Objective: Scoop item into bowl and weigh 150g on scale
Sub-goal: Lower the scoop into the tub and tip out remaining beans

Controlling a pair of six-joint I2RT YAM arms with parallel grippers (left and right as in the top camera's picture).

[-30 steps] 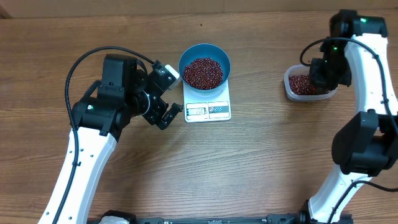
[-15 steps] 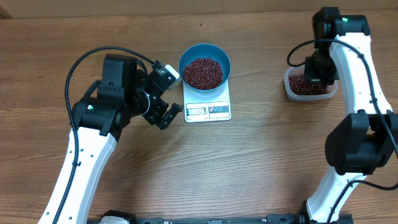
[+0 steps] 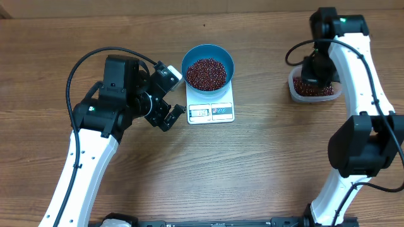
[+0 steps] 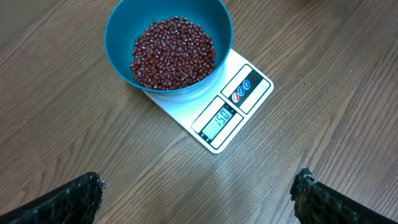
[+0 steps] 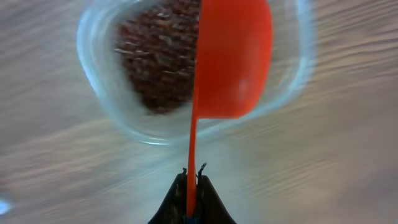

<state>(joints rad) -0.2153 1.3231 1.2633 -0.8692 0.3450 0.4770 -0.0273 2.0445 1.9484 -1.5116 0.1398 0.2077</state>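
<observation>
The scale already shows the target weight, so I need to lower and turn my right gripper at the clear tub next, bringing the orange scoop's cup onto the beans (image 3: 313,89) (image 5: 164,60).
The blue bowl (image 3: 207,71) stands on the white scale (image 3: 212,112) and holds a heap of dark red beans (image 3: 206,72). From the left wrist, the bowl (image 4: 121,34), its beans (image 4: 173,53) and the scale (image 4: 245,93) lie ahead, and the display reads 150. My left gripper (image 3: 175,94) (image 4: 198,185) hangs open just left of the scale, holding nothing. Over at the right, my right gripper (image 3: 314,74) (image 5: 193,175) is shut on the handle of an orange scoop (image 5: 233,62), whose cup hangs tilted over the clear tub (image 5: 99,81). The right wrist view is blurred.
The clear tub (image 3: 329,97) with more beans (image 3: 315,88) sits at the far right of the wooden table (image 3: 265,164). The left arm's black cable (image 3: 82,60) loops above its wrist.
The right arm has swung leftward above the tub, carrying the scoop. The left arm, bowl and scale have not moved.
</observation>
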